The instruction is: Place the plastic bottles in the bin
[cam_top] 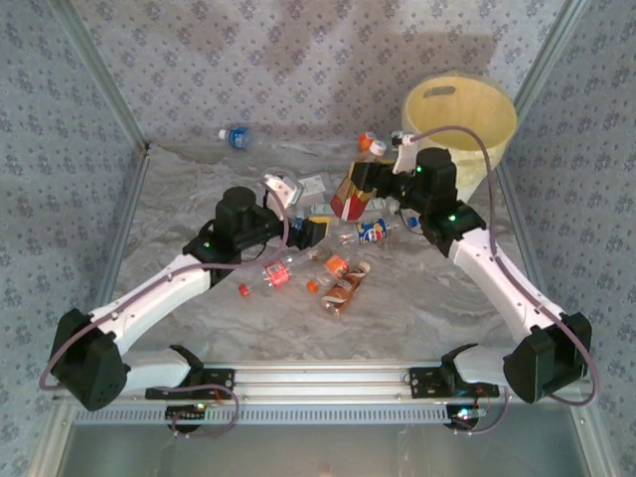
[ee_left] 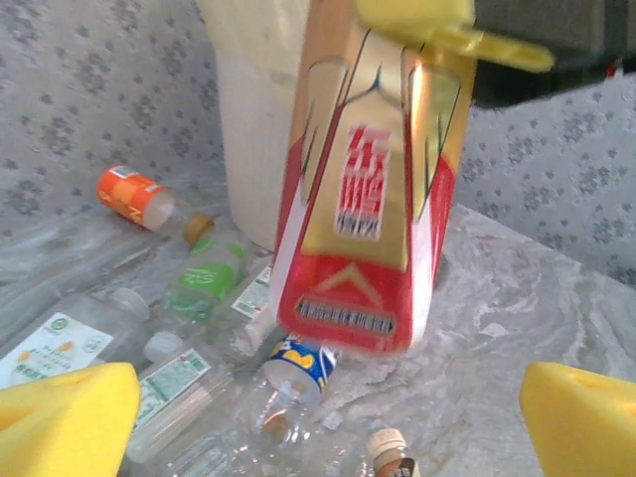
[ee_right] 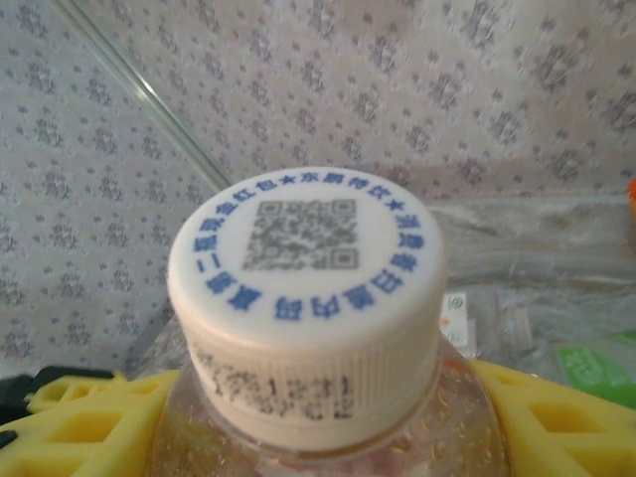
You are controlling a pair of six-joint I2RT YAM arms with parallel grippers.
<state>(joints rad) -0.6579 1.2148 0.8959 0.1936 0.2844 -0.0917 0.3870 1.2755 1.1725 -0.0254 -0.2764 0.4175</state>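
The robot's right gripper will next lift the bottle over the bin's tall rim, carry it outward to the cream bin's opening (cam_top: 461,111), lower it inside and let it go.
My right gripper (cam_top: 381,177) (ee_right: 308,437) is shut on a clear bottle with a red and gold label (cam_top: 349,195) (ee_left: 373,189), held off the table with its white cap (ee_right: 306,288) up. My left gripper (cam_top: 315,231) (ee_left: 323,427) stands open just left of and below that bottle, with nothing between its yellow pads (ee_left: 60,417). Several crushed plastic bottles lie on the table: a blue-labelled one (cam_top: 374,232) (ee_left: 298,363), orange-labelled ones (cam_top: 338,265) (ee_left: 134,194), a green-labelled one (ee_left: 204,278), a brown one (cam_top: 345,291). The cream bin (cam_top: 459,114) (ee_left: 248,149) stands at the back right.
A white-capped bottle (cam_top: 236,137) with a blue label lies alone at the far back left. Patterned walls and metal frame posts close in the table on three sides. A small red cap (cam_top: 243,290) sits near my left forearm.
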